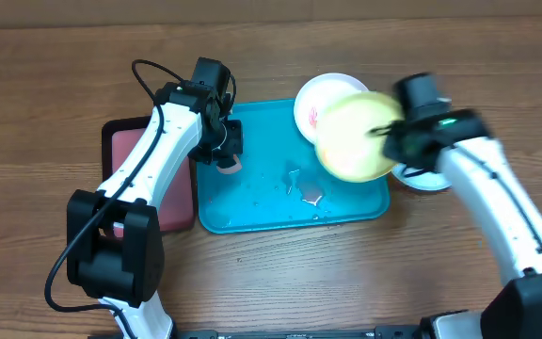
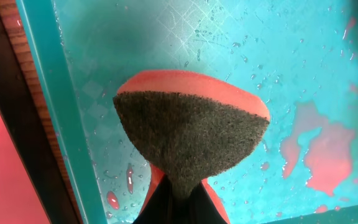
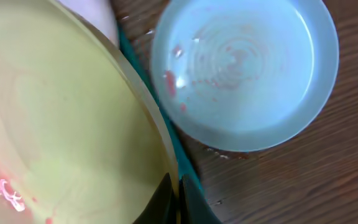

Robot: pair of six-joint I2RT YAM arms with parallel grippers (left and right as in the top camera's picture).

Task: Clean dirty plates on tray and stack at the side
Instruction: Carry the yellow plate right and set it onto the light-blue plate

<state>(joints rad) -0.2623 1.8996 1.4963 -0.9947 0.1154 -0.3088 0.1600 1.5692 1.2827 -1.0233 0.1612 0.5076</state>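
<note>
The right gripper swings over the light blue plate (image 1: 428, 181), off the tray, below and rightward in the overhead view, next. Then it lowers the yellow plate (image 1: 356, 138) and releases.
My right gripper (image 1: 390, 132) is shut on the rim of the yellow plate (image 1: 356, 138) and holds it tilted above the right end of the turquoise tray (image 1: 252, 212); the plate (image 3: 61, 124) shows red smears near its lower left. The white plate (image 1: 320, 99) sits at the tray's far right corner, partly hidden by the yellow one. The light blue plate (image 3: 244, 68) lies on the table right of the tray, faintly smeared; the overhead view shows only its edge (image 1: 420, 181). My left gripper (image 2: 178, 205) is shut on an orange sponge (image 2: 191, 134) with a dark scouring face, over the tray's left end (image 1: 229, 162).
A smaller pink tray (image 1: 144, 155) with a dark rim lies left of the turquoise tray, under my left arm. Red smears and water drops (image 1: 307, 191) lie on the turquoise tray's floor. Bare wooden table surrounds both trays.
</note>
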